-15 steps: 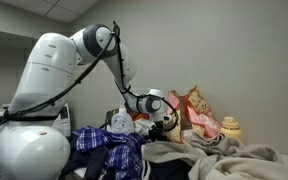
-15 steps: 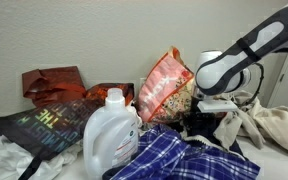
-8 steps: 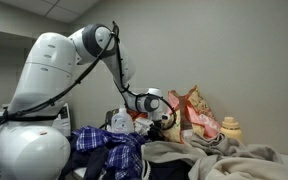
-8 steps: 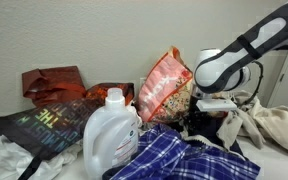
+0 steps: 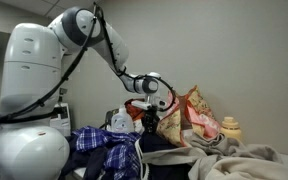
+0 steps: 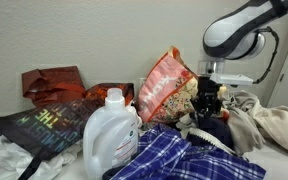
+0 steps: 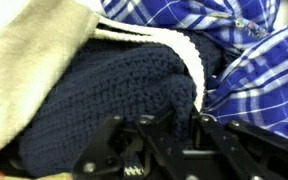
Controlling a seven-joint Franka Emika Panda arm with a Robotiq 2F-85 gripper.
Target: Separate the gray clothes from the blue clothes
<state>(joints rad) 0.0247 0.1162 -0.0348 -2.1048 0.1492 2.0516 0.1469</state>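
My gripper will go up and swing past the detergent bottle, and it will let go over the end of the plaid shirt that is away from the beige clothes, to move the navy knit away from them.
My gripper is shut on the dark navy knit garment, pinching a fold beside its white trim. In both exterior views the gripper is just above the pile with the navy garment drawn partly up. The blue-and-white plaid shirt lies limp beside and under the navy piece. Pale grayish-beige clothes lie rumpled to one side, touching the navy garment.
A white detergent bottle stands by the plaid shirt. A pink-and-tan patterned bag leans against the wall behind the gripper. Red bags and a dark printed tote lie along the wall.
The jaws closed on the navy garment, then the arm rose and pulled the fabric up.
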